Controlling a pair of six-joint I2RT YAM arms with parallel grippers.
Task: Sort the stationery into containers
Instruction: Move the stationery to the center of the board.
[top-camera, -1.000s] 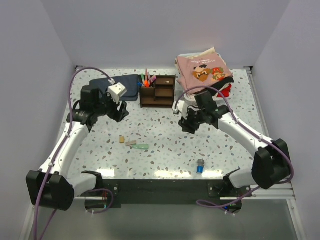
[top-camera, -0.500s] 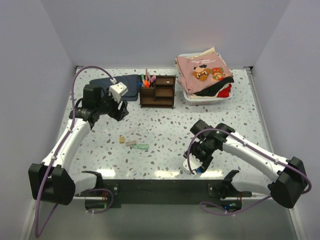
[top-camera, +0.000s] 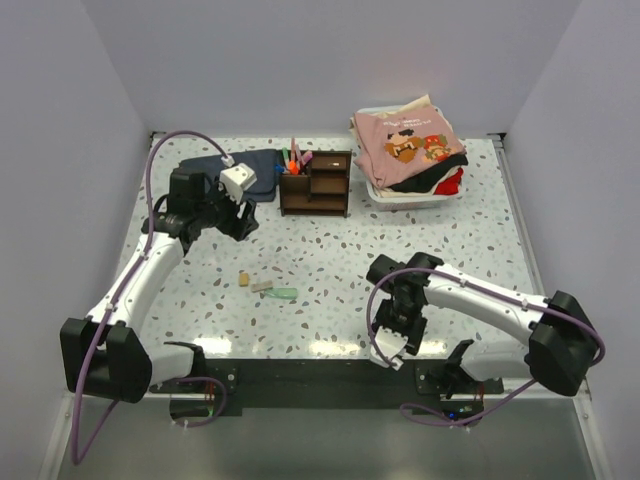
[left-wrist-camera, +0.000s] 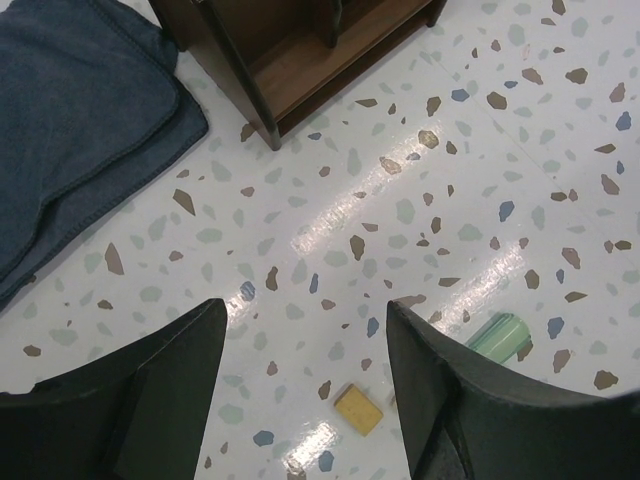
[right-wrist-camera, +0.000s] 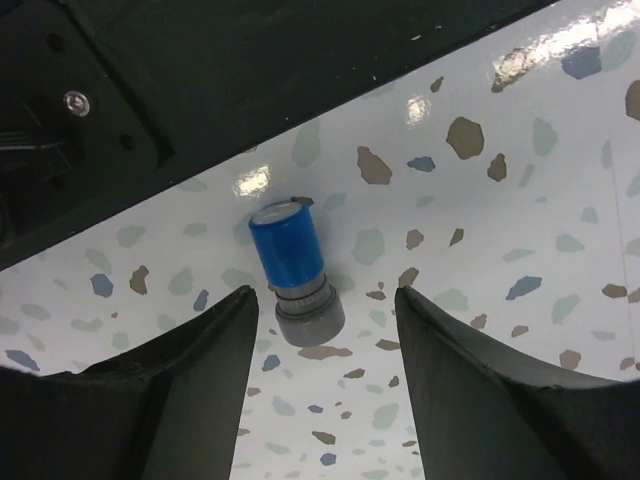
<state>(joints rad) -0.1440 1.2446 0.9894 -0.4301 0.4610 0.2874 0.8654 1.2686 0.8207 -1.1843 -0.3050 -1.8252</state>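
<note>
I should lower my right gripper slightly toward the black base plate and close on the blue cap (right-wrist-camera: 288, 248), since it sits below my open fingers, nearer that plate.
A tiny blue-capped bottle (right-wrist-camera: 290, 252) lies on its side on the speckled table near the front edge. My right gripper (right-wrist-camera: 328, 296) is open around it, one finger on each side, not touching. In the top view my right gripper (top-camera: 397, 332) covers the bottle. The dark brown wooden organiser (top-camera: 315, 182) stands at the back centre with coloured pens (top-camera: 292, 160) upright in its left compartment. A tan eraser (top-camera: 244, 280), a pale piece (top-camera: 262, 286) and a pale green eraser (top-camera: 284, 293) lie left of centre. My left gripper (left-wrist-camera: 305, 310) hangs open above the tan eraser (left-wrist-camera: 358, 409), with nothing between its fingers.
A folded dark blue cloth (top-camera: 235, 172) lies left of the organiser (left-wrist-camera: 300, 60). A white bin (top-camera: 410, 193) with pink clothes sits at the back right. The black base plate (right-wrist-camera: 200, 80) runs along the near edge, just beyond the bottle.
My right arm has swung from beside the bin down to the front edge and now straddles the bottle, jaws wider. The left arm has barely moved.
</note>
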